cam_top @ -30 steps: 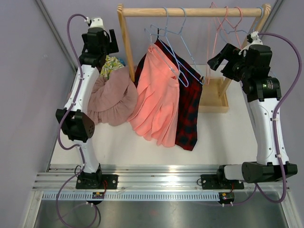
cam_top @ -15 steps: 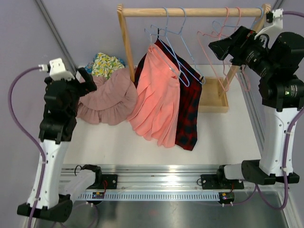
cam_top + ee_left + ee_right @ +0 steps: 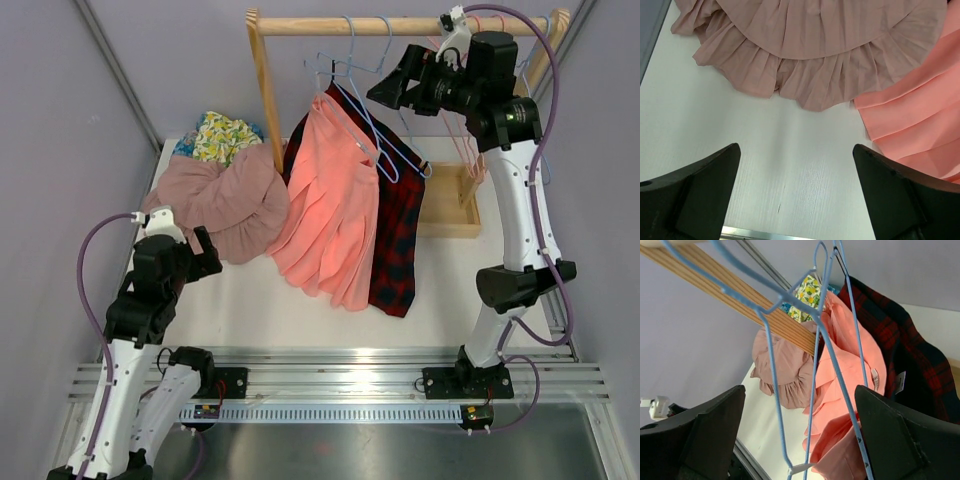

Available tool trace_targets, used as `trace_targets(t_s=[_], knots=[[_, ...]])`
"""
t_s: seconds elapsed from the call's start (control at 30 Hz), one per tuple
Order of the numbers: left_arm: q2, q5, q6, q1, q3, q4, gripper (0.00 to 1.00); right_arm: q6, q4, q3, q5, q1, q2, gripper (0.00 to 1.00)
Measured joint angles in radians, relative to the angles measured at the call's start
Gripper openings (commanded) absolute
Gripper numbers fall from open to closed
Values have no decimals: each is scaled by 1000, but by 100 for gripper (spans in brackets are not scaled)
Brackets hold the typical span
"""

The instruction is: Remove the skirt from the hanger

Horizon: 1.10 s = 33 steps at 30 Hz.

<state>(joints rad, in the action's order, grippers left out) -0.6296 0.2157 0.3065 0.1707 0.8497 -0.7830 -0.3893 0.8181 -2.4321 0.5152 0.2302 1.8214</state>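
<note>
I should lower my right gripper and shift it onto the nearest blue hanger wire (image 3: 842,382), as that part of the wire is below and to the gripper's right in the wrist view.
A coral skirt (image 3: 330,210) hangs on a blue wire hanger (image 3: 365,120) from the wooden rail (image 3: 300,25), with a red and black plaid skirt (image 3: 400,230) behind it. My right gripper (image 3: 385,92) is open and empty, high up beside the blue hangers. In the right wrist view, the gripper (image 3: 800,440) frames the hanger wires (image 3: 835,365), the coral skirt (image 3: 855,360) and the plaid skirt (image 3: 910,345). My left gripper (image 3: 205,252) is open and empty, low over the table. It also shows in the left wrist view (image 3: 797,200), short of the coral hem (image 3: 920,120).
A dusty pink ruffled skirt (image 3: 235,200) lies heaped on the table at the left, also seen in the left wrist view (image 3: 815,45). A floral garment (image 3: 222,135) lies behind it. Pink hangers (image 3: 460,150) hang at the rail's right end above the wooden base (image 3: 450,215).
My left arm has swung down from the back left to a low spot at the front left. My right arm has moved left along the rail to the blue hangers.
</note>
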Motion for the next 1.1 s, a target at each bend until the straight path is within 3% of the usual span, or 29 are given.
trace_targets(t_s=[0.13,0.27,0.33,0.4,0.5,0.53,0.63,0.87,1.0,1.1], knots=[[22,-3,6,3,0,7,99,22,0,30,-10,8,20,94],[19,-8,6,7,0,7,99,33,-21,92,-24,10,9,79],[19,-11,6,8,0,8,99,36,-33,124,-28,10,5,68],[19,-13,6,8,0,8,99,38,-38,158,-35,10,5,48],[19,-17,6,8,0,8,99,35,-43,203,-45,10,5,30],[19,-18,6,9,0,8,99,34,-43,212,-50,10,5,15],[19,-18,6,10,0,8,99,47,-69,217,-35,14,3,0],[19,-18,7,11,0,8,99,43,-23,154,-58,23,8,0],[11,-23,7,13,17,6,99,43,81,-32,-87,23,60,0],[-43,-34,16,33,112,-6,99,42,108,-102,-104,23,60,0]])
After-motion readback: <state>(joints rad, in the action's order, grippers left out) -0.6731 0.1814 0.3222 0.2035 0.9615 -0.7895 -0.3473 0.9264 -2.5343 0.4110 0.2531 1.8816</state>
